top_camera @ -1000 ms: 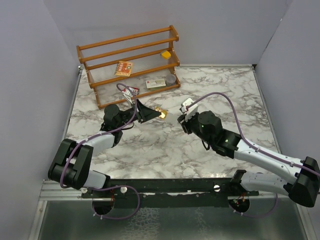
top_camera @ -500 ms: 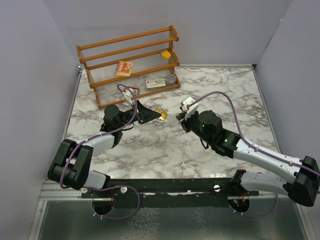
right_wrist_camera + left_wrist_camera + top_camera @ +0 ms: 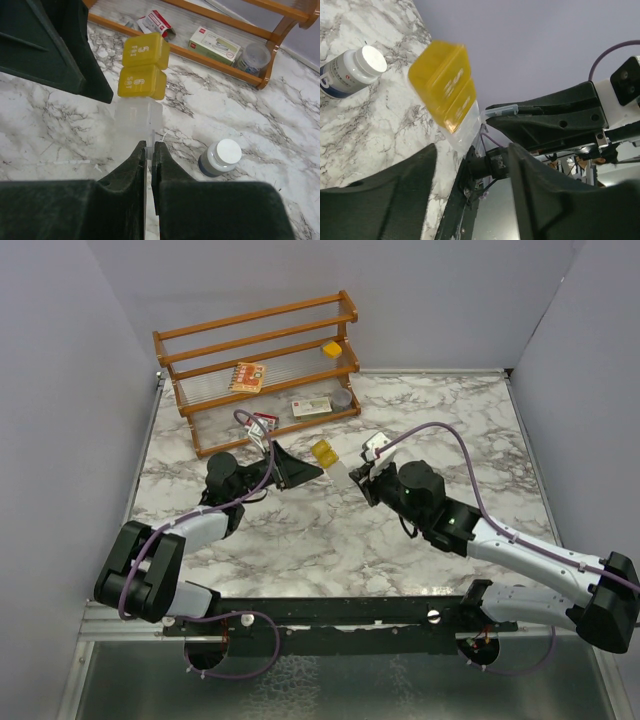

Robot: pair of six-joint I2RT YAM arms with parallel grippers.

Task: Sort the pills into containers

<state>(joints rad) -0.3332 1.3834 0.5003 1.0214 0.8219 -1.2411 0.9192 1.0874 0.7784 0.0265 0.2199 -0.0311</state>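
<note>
My right gripper still hangs in the air. It lowers the organiser (image 3: 323, 451) onto the bare marble tabletop below next and releases the clear flap.
A pill organiser (image 3: 142, 65) has two yellow compartments marked FRI and SAT and a clear section (image 3: 136, 120). My right gripper (image 3: 150, 150) is shut on a thin clear flap at its near end and holds it above the marble; it also shows in the top view as the organiser (image 3: 323, 451). My left gripper (image 3: 470, 170) stands open just left of it, nothing between its fingers (image 3: 380, 200). The organiser (image 3: 445, 82) hangs beyond them. A bottle (image 3: 220, 157) with a white cap and grey body stands on the table to the right. No loose pills show.
A wooden rack (image 3: 260, 370) stands at the back left, holding printed boxes (image 3: 247, 376), a yellow cube (image 3: 331, 348) and a round grey tin (image 3: 253, 57). A red-and-white box (image 3: 157, 22) lies in the bottom of the rack. Grey walls close in both sides.
My left gripper has opened and let go of the organiser. My right gripper has closed onto its clear end, and the organiser has swung out away from the left fingers.
</note>
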